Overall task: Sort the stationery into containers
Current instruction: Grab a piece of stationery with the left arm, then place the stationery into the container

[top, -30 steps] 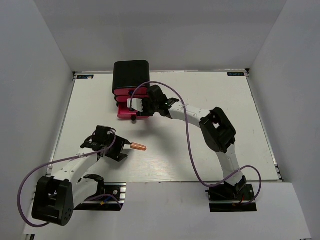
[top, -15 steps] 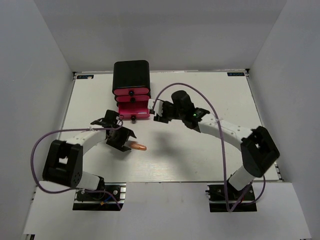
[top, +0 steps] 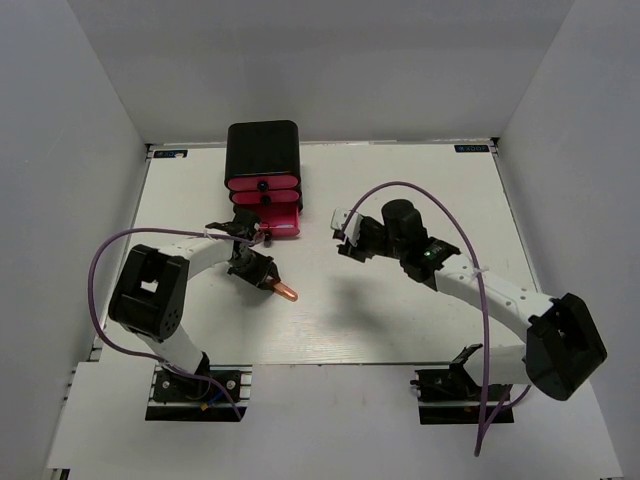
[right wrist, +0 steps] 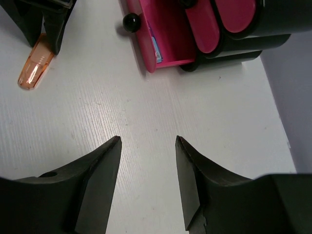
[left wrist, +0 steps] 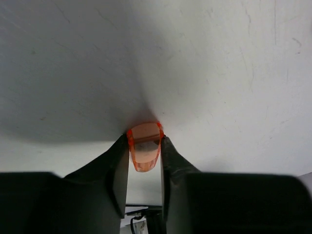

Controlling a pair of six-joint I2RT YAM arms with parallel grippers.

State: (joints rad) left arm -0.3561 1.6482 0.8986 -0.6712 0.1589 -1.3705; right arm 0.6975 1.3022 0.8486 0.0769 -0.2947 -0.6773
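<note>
My left gripper lifts the pen (top: 285,292) up and outward over the pulled-out bottom drawer's pink bottom next and releases it, as the drawer is open from above.
An orange translucent pen (top: 285,292) lies on the white table in front of the containers. My left gripper (top: 262,277) is shut on its near end; in the left wrist view the pen (left wrist: 144,152) sits pinched between both black fingers (left wrist: 118,170). The containers are three pink drawers in a black box (top: 262,148). The bottom drawer (top: 281,226) is pulled out, and a blue item (right wrist: 155,47) shows inside it. My right gripper (top: 345,236) hovers to the right of that drawer, open and holding nothing (right wrist: 147,140). The pen (right wrist: 34,70) also shows in the right wrist view.
The open drawer's black knob (right wrist: 130,21) sticks out toward the table's middle. White walls enclose the table (top: 420,310) on three sides. A purple cable (top: 480,300) loops over the right arm.
My left gripper has swung in toward the drawers and closed on the orange pen. The right gripper has pulled back from the drawer front to the right, leaving the bottom drawer open.
</note>
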